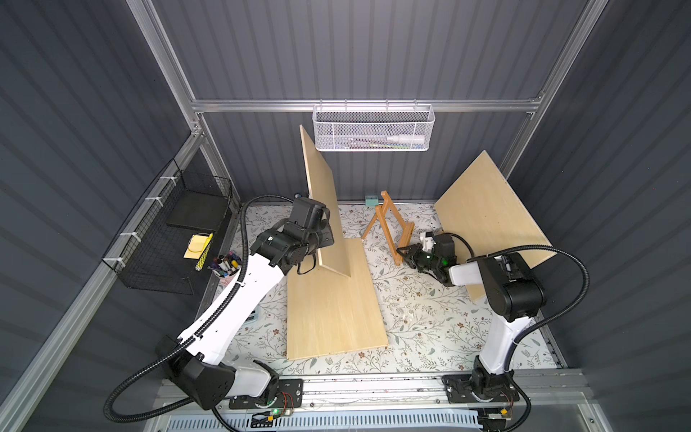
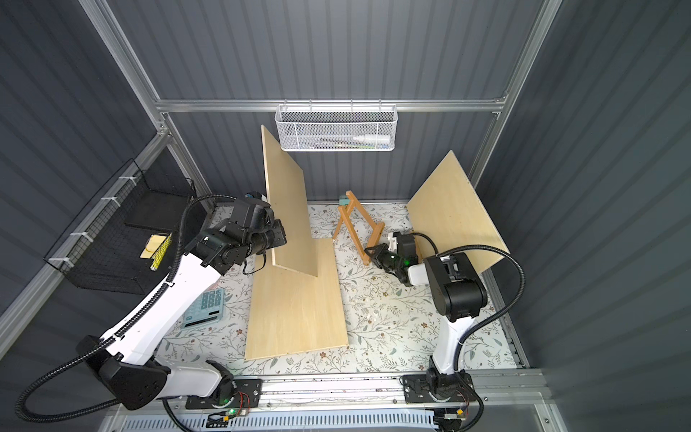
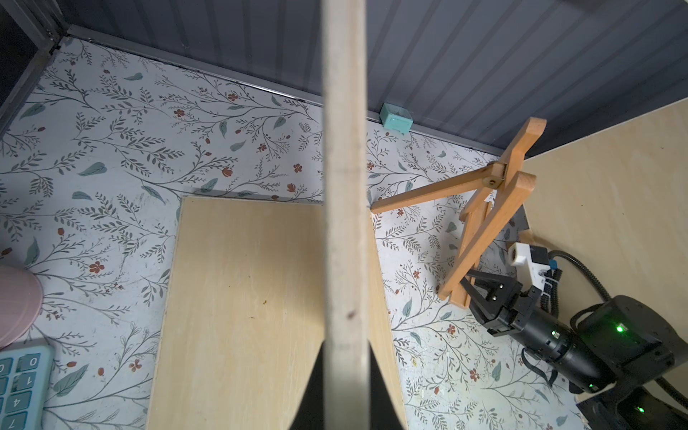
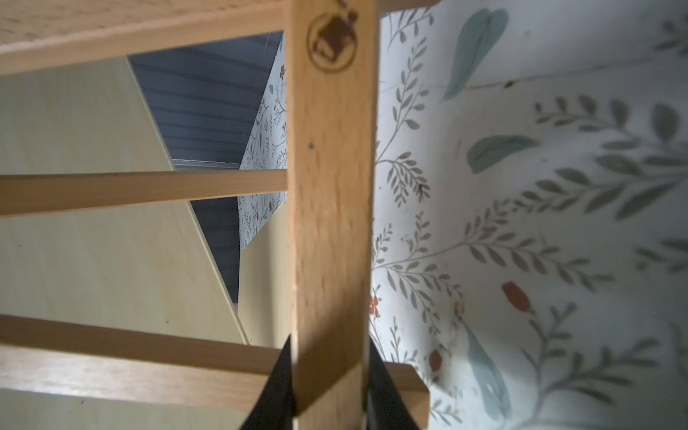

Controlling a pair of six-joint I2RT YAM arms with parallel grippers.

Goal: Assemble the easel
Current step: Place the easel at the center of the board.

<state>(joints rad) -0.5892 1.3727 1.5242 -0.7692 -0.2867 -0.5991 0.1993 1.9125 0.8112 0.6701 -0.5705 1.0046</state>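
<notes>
Next, my right gripper draws the easel's crossbar back and releases it there, since the bare floral tabletop lies back of my gripper.
A small wooden easel (image 1: 389,224) stands with its legs spread on the floral table (image 1: 430,318) near the back wall. My right gripper (image 1: 403,254) is shut on the easel's crossbar, low on the front legs (image 4: 331,186); the black fingers press both sides of the crossbar. At mid-left, my left gripper (image 3: 344,391) is shut on a thin plywood board (image 1: 321,194) and holds it upright on edge. That board's lower corner rests on a second plywood board (image 1: 336,310) lying flat on the table. In both top views a black left finger shows in front of the upright board.
A third plywood board (image 1: 490,217) leans against the right wall behind my right arm. A teal box (image 1: 372,201) sits at the back wall. A marker cup (image 1: 226,265), a calculator (image 2: 205,306) and a black wire basket (image 1: 175,239) are at left; a white mesh basket (image 1: 374,129) hangs behind.
</notes>
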